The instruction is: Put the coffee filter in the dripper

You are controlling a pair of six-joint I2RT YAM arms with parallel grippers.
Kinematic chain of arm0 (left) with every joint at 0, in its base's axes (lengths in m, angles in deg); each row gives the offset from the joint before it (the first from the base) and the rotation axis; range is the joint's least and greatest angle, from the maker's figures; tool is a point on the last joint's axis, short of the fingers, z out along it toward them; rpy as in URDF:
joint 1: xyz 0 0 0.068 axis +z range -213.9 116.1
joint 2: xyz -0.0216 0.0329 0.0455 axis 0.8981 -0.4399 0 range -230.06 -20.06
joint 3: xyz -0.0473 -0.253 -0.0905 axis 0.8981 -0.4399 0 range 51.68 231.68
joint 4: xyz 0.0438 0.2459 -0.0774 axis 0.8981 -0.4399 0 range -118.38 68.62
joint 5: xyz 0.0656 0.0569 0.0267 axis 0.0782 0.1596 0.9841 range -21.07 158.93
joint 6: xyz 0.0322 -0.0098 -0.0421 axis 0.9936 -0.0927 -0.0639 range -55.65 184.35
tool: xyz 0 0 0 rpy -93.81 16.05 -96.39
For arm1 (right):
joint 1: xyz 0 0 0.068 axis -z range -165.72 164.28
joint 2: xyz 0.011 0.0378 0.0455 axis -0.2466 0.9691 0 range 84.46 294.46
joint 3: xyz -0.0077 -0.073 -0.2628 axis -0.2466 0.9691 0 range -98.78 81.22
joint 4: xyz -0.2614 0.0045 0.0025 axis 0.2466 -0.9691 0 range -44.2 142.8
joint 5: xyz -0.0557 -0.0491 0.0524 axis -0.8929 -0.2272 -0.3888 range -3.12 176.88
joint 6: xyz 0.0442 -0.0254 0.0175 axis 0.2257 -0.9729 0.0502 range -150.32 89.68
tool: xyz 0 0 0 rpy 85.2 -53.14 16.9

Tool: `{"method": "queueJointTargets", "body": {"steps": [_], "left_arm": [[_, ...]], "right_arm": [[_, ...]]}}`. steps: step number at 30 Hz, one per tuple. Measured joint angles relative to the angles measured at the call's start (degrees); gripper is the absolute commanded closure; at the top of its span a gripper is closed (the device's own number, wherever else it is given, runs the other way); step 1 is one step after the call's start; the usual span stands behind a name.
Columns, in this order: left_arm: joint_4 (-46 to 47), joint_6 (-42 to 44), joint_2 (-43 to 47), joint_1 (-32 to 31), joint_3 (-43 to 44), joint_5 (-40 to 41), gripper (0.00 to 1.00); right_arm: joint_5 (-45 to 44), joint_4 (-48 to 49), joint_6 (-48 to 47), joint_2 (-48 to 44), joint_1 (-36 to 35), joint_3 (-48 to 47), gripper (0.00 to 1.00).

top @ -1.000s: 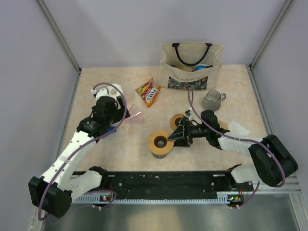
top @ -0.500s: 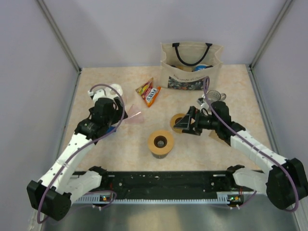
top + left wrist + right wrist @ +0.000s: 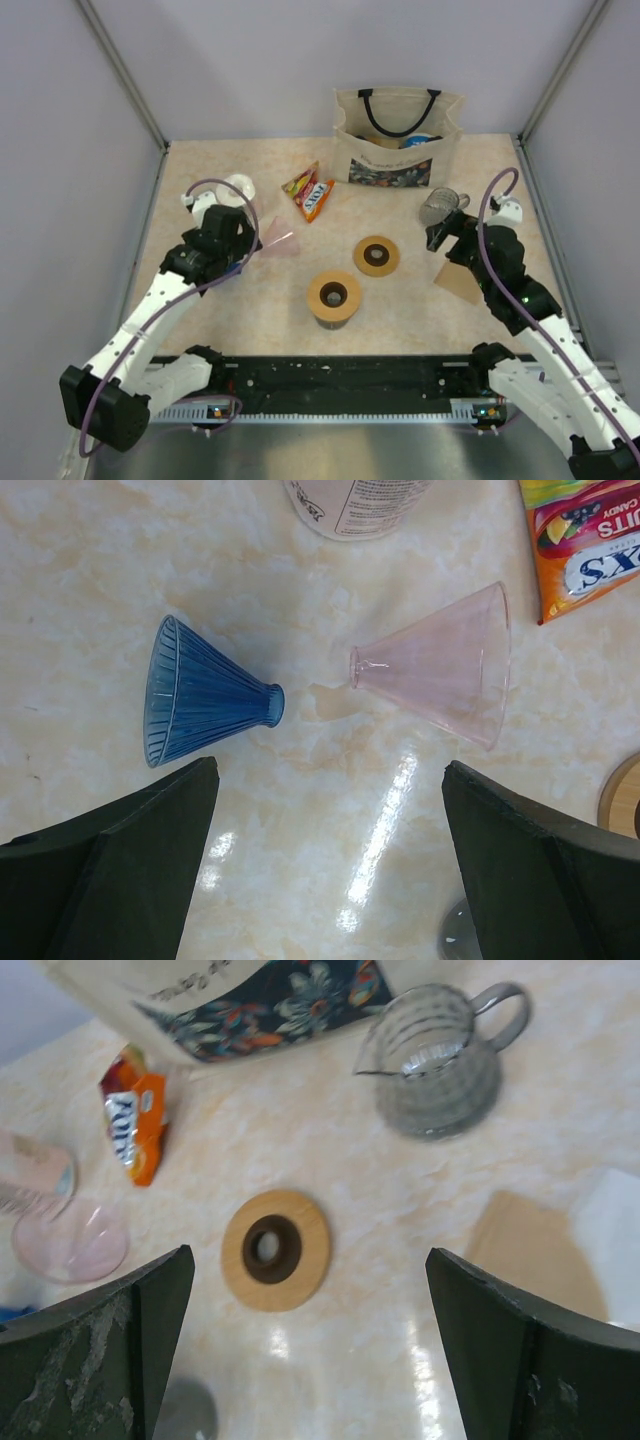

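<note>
The left gripper moves outward and down over the dripper's rim next. The clear pink dripper (image 3: 440, 670) lies on its side, so its wide rim (image 3: 487, 738) stands free.
A brown paper coffee filter (image 3: 457, 281) lies flat on the right of the table, partly under my right arm; it shows in the right wrist view (image 3: 530, 1250) beside a white sheet (image 3: 612, 1228). A blue ribbed dripper (image 3: 205, 692) and a clear pink dripper (image 3: 440, 670) lie on their sides at the left; the pink one shows from above (image 3: 280, 242). My left gripper (image 3: 330, 880) is open and empty, hovering just short of both drippers (image 3: 243, 255). My right gripper (image 3: 310, 1360) is open and empty, above the table near the filter (image 3: 438, 237).
A flat wooden ring (image 3: 376, 256) and a second ring on a stand (image 3: 333, 296) sit mid-table. A glass server (image 3: 443, 207), a tote bag (image 3: 397, 135), snack packs (image 3: 310, 192) and a white cup (image 3: 350, 500) stand further back.
My right arm has drawn back from the wooden rings at mid-table to the right side, now fully open and empty. My left arm has barely moved.
</note>
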Motion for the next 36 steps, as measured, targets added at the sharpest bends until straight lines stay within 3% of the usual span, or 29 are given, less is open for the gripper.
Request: {"method": "queueJointTargets", "body": {"steps": [5, 15, 26, 31, 36], "left_arm": [[0.02, -0.17, -4.11, 0.0, 0.59, -1.46, 0.01], [0.57, -0.2, -17.49, -0.31, 9.99, -6.08, 0.02], [-7.41, 2.36, -42.86, -3.23, 33.77, -5.49, 0.18], [-12.94, 1.97, -49.55, -5.25, 37.9, -2.6, 0.23], [-16.7, 1.4, -50.86, -6.14, 38.82, 0.26, 0.33]], "right_arm": [[-10.69, -0.87, -2.86, -2.71, 0.09, 2.21, 0.01], [-14.82, -1.05, -4.24, -0.79, 0.13, 4.44, 0.01], [-13.77, -0.55, -5.22, -0.26, 0.13, 4.44, 0.02], [-12.96, -0.02, -5.25, -0.26, 0.13, 4.44, 0.02], [-11.82, 0.28, -5.29, -0.26, 0.13, 4.68, 0.02]]}}
